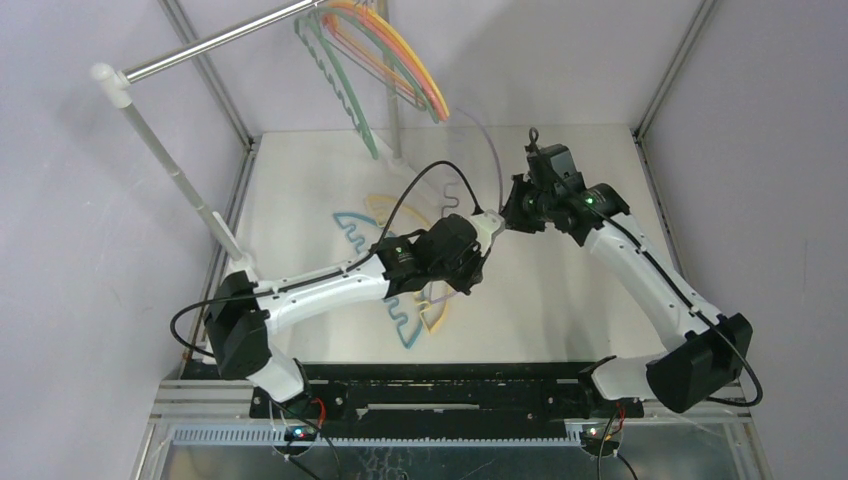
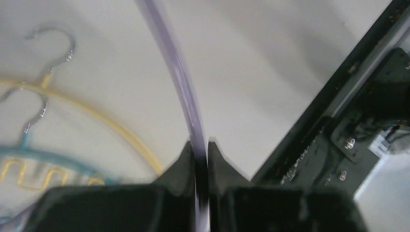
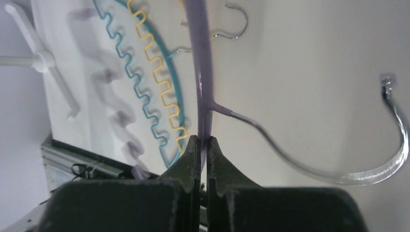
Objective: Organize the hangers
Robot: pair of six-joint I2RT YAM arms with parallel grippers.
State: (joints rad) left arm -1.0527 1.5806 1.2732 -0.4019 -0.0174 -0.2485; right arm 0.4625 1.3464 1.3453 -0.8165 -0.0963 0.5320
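Observation:
The hook of the purple hanger that my left gripper holds by its shoulder should go up and outward next, over the bare part of the bar beside the green hangers, and then I should release the hanger.
A pale purple hanger is held above the table between both arms. My right gripper is shut on its bar just beside the wire hook. My left gripper is shut on the same bar further along. In the top view the two grippers, left and right, nearly meet over the middle of the table. A teal hanger and a yellow hanger, both wavy-edged, lie flat on the table under the left arm. Orange, yellow and green hangers hang on the rail.
The silver rail runs across the back left on a slanted white post. A black frame bar borders the table's near edge by the arm bases.

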